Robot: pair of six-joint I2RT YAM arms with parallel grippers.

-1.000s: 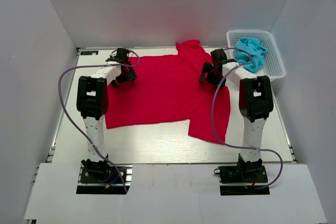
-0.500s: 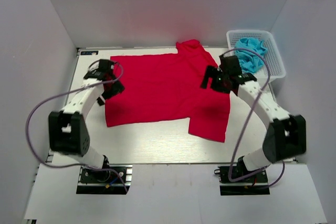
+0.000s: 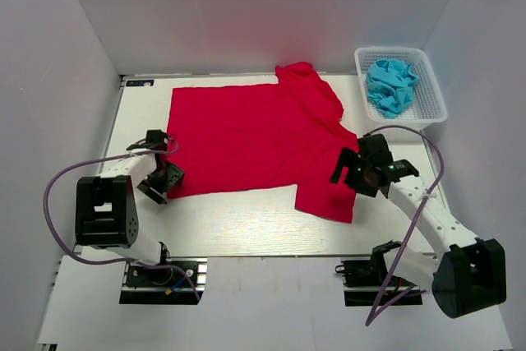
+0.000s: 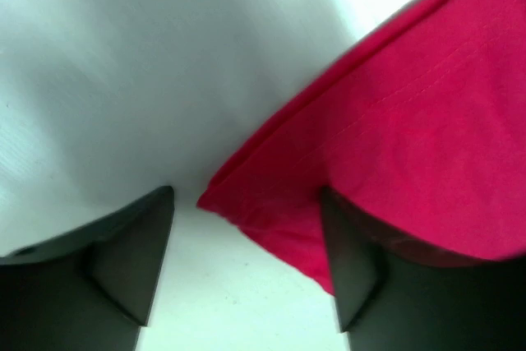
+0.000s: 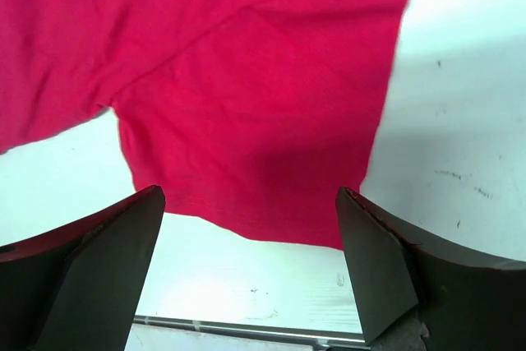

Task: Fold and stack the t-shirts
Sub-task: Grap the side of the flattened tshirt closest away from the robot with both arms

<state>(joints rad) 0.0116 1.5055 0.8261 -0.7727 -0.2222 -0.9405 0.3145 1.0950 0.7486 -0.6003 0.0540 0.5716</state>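
Observation:
My right gripper should next move its open fingers back and down around the t-shirt flap's near corner on the basket's side (image 3: pixel 350 219) (image 5: pixel 339 244), because that corner is below and back.
The red t-shirt (image 3: pixel 255 137) lies spread flat on the white table. My left gripper (image 3: pixel 162 180) is open and low at the shirt's near-left corner. In the left wrist view that corner (image 4: pixel 271 219) lies between the spread fingers of the left gripper (image 4: pixel 246 195). My right gripper (image 3: pixel 347 172) is open above the shirt's near-right flap. In the right wrist view the flap's hem (image 5: pixel 246 203) lies between the wide fingers of the right gripper (image 5: pixel 248 195). The turquoise t-shirt (image 3: pixel 389 84) is crumpled in the basket.
The white mesh basket (image 3: pixel 437 96) stands at the far right corner of the table. White walls close in the back and both sides. A bare strip of table (image 3: pixel 238 223) runs along the near edge, in front of the shirt.
Both arms have swung back from the far part of the shirt to its near side, the left to the near-left corner, the right to the near-right flap. The shirt lies flat as before.

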